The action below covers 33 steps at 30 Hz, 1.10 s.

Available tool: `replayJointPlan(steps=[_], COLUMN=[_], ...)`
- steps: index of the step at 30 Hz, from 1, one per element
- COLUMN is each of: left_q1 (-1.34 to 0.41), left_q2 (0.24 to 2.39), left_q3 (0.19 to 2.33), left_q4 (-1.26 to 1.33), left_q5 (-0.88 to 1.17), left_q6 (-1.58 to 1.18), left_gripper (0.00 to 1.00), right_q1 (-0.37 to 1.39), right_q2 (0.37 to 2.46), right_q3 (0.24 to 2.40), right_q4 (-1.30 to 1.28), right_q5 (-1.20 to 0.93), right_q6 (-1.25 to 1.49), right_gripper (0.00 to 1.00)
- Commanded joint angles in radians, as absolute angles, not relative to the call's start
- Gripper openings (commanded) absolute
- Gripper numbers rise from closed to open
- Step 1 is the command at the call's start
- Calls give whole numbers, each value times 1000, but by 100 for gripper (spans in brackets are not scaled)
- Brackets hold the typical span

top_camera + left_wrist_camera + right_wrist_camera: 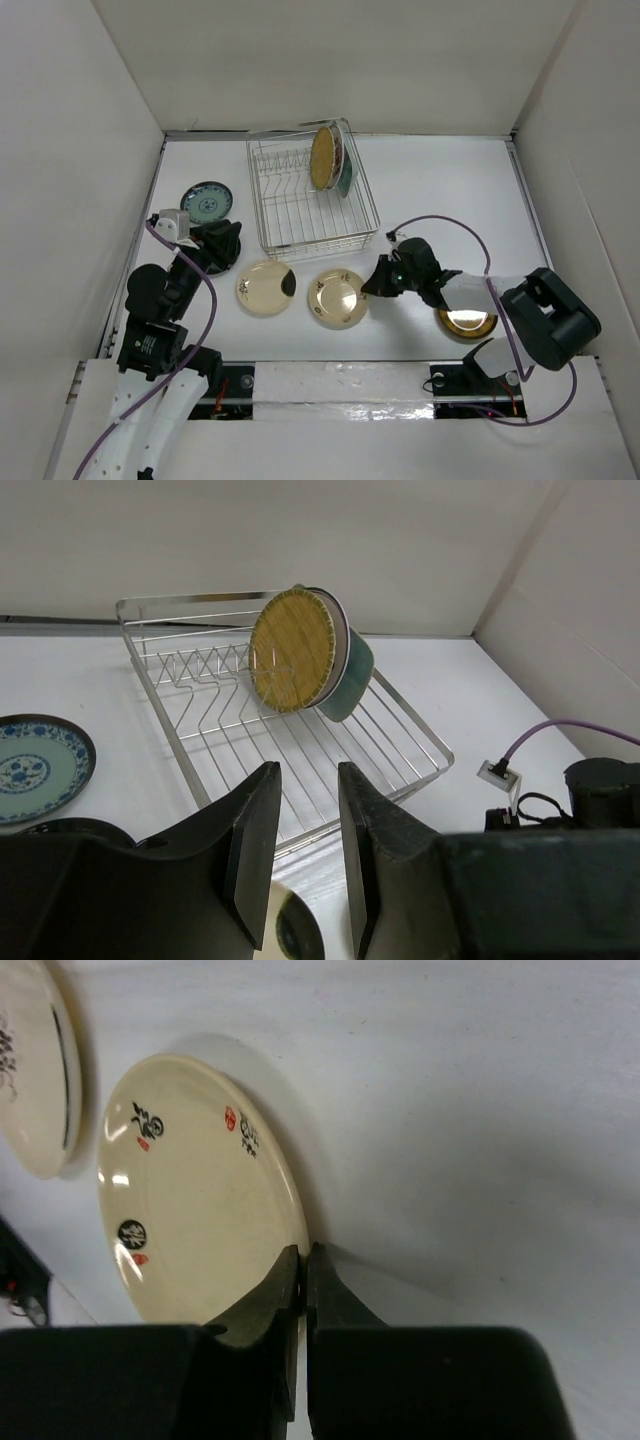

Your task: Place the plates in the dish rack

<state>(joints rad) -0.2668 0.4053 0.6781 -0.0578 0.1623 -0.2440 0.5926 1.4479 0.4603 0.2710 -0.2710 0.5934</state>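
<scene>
My right gripper lifts outward next and releases the white plate in the slots beside the woven yellow plate (322, 158), since these lie empty outward of my gripper.
The dish rack (300, 215) stands at the back, also in the left wrist view (200, 780). In its right end stand a woven yellow plate (322, 158) (290, 650), a pale green plate (350, 675) and another between them. My right gripper (376, 281) (303, 1260) is shut on the rim of the white plate with red marks (336, 298) (190, 1190), which lies at the table's front. My left gripper (222, 245) (305, 772) is open and empty, over a black round shape. A cream plate with a dark patch (265, 288) (290, 930) lies just in front of it, to the right.
A blue-patterned plate (206, 200) (35, 770) lies left of the rack. A dark-and-gold plate (468, 322) lies under my right arm. White walls enclose the table on three sides. A purple cable (450, 225) loops above the right arm.
</scene>
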Motion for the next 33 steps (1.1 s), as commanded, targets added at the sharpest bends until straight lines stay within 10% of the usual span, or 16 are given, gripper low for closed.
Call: replayJointPlan(steps=[1, 10, 15, 20, 33], left_q1=[-264, -264, -264, -264, -273], left_q2=[380, 382, 387, 380, 371], left_q3=[670, 676, 683, 680, 687], left_q4=[-15, -17, -37, -52, -64], left_q5=[152, 158, 95, 68, 48], left_q6=[-235, -238, -241, -245, -258], left_gripper=[27, 27, 26, 0, 13], right_q1=[588, 655, 675, 702, 784], right_q2=[1407, 1060, 1297, 1618, 2292], right_q3=[459, 774, 1153, 1664, 2568], right_q4=[272, -135, -234, -337, -416], right_q5=[-264, -130, 170, 519, 1103], right_q6=[589, 425, 345, 236, -110], right_gripper=[0, 0, 0, 0, 0])
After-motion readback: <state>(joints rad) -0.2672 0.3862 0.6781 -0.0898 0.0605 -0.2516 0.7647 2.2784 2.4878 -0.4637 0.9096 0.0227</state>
